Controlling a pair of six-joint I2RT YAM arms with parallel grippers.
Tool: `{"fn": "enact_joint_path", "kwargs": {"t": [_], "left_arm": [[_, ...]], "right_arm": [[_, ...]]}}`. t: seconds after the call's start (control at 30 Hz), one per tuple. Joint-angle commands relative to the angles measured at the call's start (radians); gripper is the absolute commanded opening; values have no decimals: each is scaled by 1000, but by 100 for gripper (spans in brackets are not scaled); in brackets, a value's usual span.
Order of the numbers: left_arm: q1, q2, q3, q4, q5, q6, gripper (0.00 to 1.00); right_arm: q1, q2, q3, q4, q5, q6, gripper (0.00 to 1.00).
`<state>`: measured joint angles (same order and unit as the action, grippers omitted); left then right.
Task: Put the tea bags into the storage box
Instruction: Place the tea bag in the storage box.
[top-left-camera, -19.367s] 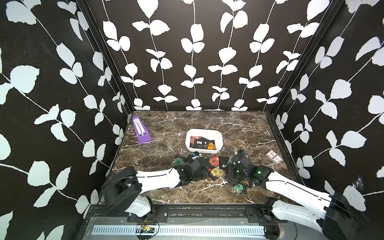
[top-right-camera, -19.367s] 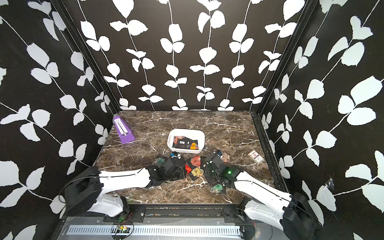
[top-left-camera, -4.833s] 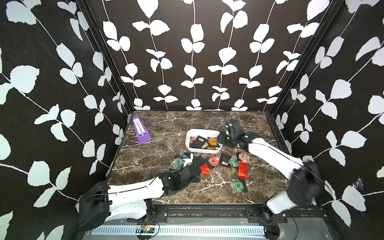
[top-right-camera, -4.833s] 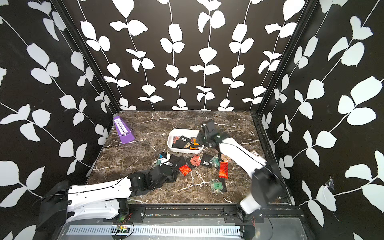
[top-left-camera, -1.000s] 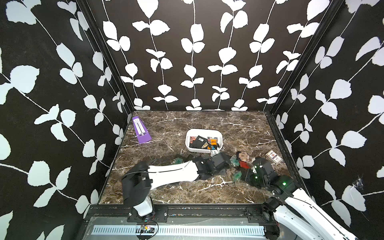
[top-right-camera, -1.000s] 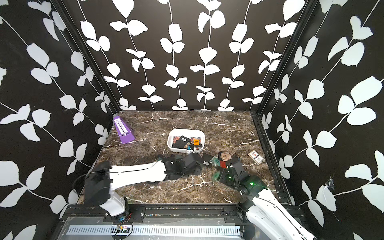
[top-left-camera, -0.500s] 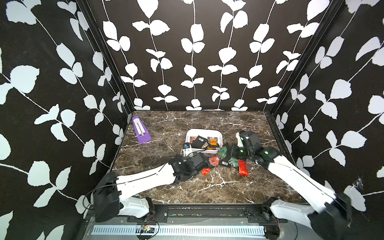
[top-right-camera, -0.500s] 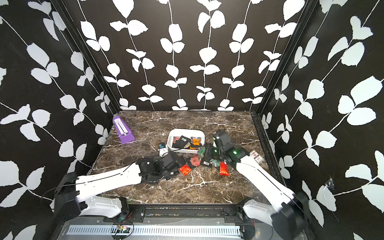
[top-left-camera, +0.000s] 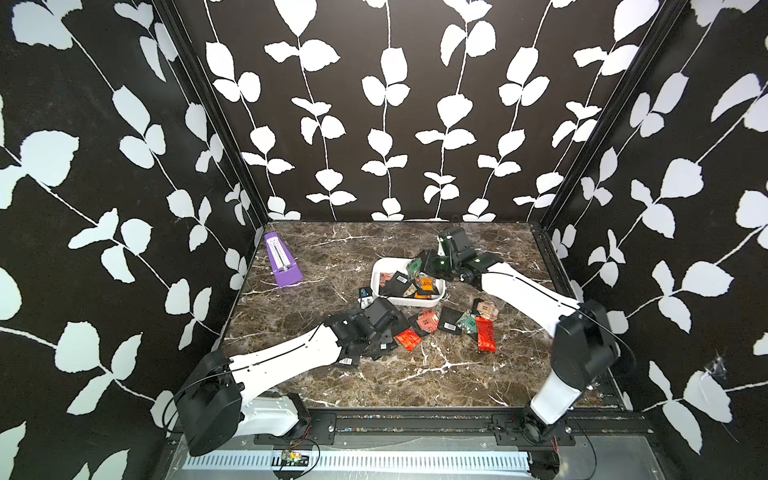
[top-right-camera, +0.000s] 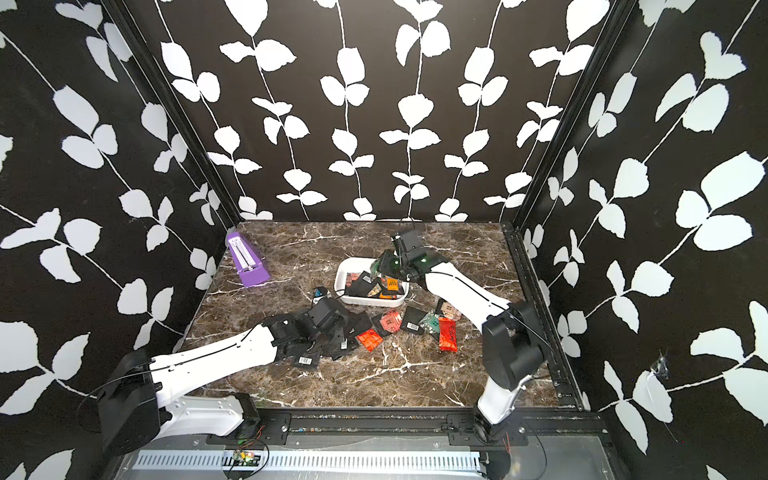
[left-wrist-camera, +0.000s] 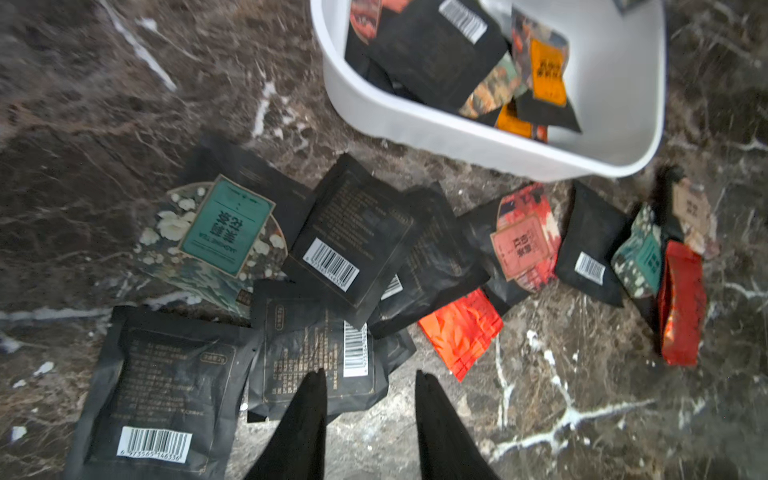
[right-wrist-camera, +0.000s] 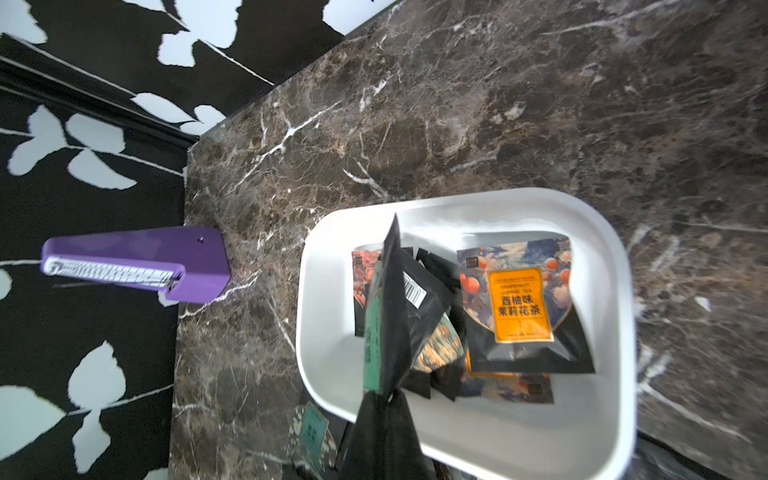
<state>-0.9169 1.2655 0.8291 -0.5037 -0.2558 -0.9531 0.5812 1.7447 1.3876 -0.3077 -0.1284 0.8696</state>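
Note:
My right gripper should next go down toward the black barcoded bag (top-left-camera: 396, 284) (right-wrist-camera: 425, 305) in the storage box and let go of the green-faced tea bag, because that tea bag already hangs over the opening.
The storage box (top-left-camera: 380, 270) (top-right-camera: 344, 272) is a white tub in mid-table with several tea bags in it, one orange-labelled (right-wrist-camera: 519, 307). My right gripper (right-wrist-camera: 388, 395) (top-left-camera: 432, 266) is shut on a green-faced tea bag (right-wrist-camera: 376, 328) (top-left-camera: 414, 267), held edge-on above the middle of the box. Loose tea bags lie in front of the box: black barcoded ones (left-wrist-camera: 349, 237), a green one (left-wrist-camera: 224, 224), red ones (top-left-camera: 408, 340). My left gripper (left-wrist-camera: 370, 374) (top-left-camera: 384, 338) stands open and empty over the black sachets (left-wrist-camera: 316, 353) at the pile's left end.
A purple metronome (top-left-camera: 282, 266) (right-wrist-camera: 137, 262) stands at the back left near the wall. More sachets, among them a long red one (top-left-camera: 485, 334), lie under the right arm. Patterned walls enclose three sides.
My right gripper has carried the green tea bag from the pile up over the box. My left gripper has drawn back leftward along the pile and its jaws have opened.

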Motion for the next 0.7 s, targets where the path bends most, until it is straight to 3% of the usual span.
{"fn": "enact_joint_path", "kwargs": {"t": [0.0,0.2,0.3,0.37,0.47,0.67], "left_arm": [[52,-38,-18,-13,104,83,34],[138,-72,3,-103,177,161,36],[162,-67,14,-143,205,177,37],[182,-72,18,-167,227,177,38],[205,-100,19,-203,234,168,40],[259,-188,-27,-232,255,124,39]], "right_arm": [[26,49,36,5,59,57,0],[52,145,83,-18,68,132,1],[57,141,78,-48,81,139,15],[59,110,63,-75,103,137,29],[60,36,16,-94,129,140,40],[115,-166,-110,-117,181,143,44]]}}
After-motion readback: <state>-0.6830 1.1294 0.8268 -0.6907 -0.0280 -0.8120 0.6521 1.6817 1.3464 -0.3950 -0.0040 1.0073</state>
